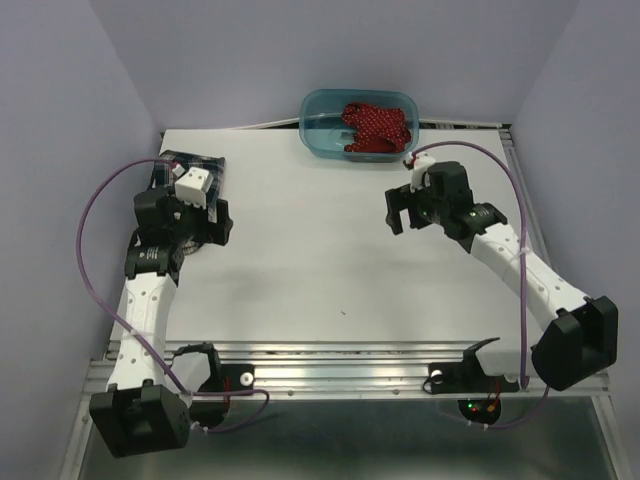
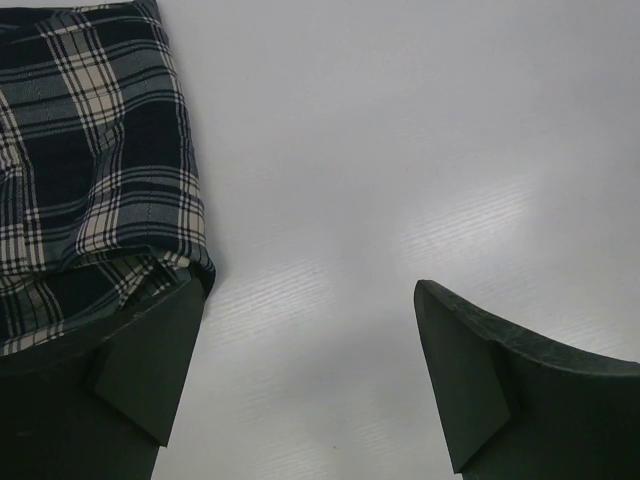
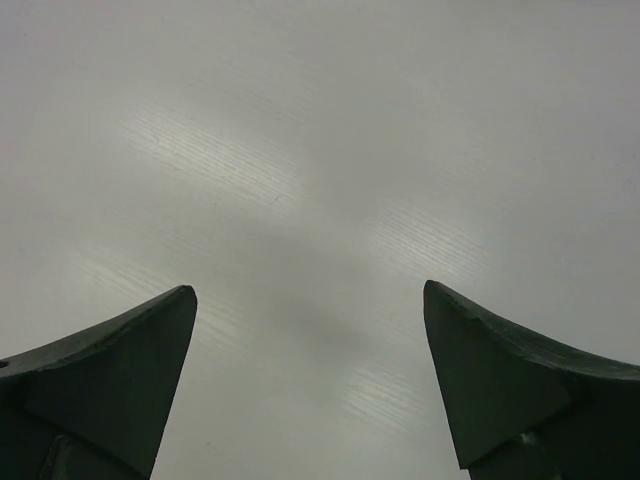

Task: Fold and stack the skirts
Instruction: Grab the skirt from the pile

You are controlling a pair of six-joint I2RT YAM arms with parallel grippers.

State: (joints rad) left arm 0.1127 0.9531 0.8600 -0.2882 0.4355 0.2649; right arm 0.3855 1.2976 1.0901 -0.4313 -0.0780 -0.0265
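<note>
My right gripper is to move outward next, over the tub's near rim, and close on the red dotted skirt's near part, because the red dotted skirt (image 1: 377,128) lies crumpled in the tub.
The plaid skirt (image 1: 196,164) lies folded at the table's far left corner, mostly hidden under my left arm; in the left wrist view it (image 2: 90,170) fills the upper left. My left gripper (image 1: 208,222) (image 2: 305,380) is open and empty beside the skirt's right edge, its left finger (image 2: 130,370) next to the cloth's corner. The red dotted skirt (image 1: 377,128) lies crumpled in the teal tub (image 1: 318,130) at the far middle. My right gripper (image 1: 412,212) (image 3: 310,385) is open and empty over bare table, in front of the tub.
The white table (image 1: 320,270) has a metal rail (image 1: 340,365) along its near edge. Grey walls close in on the left, right and back. Purple cables loop from both arms.
</note>
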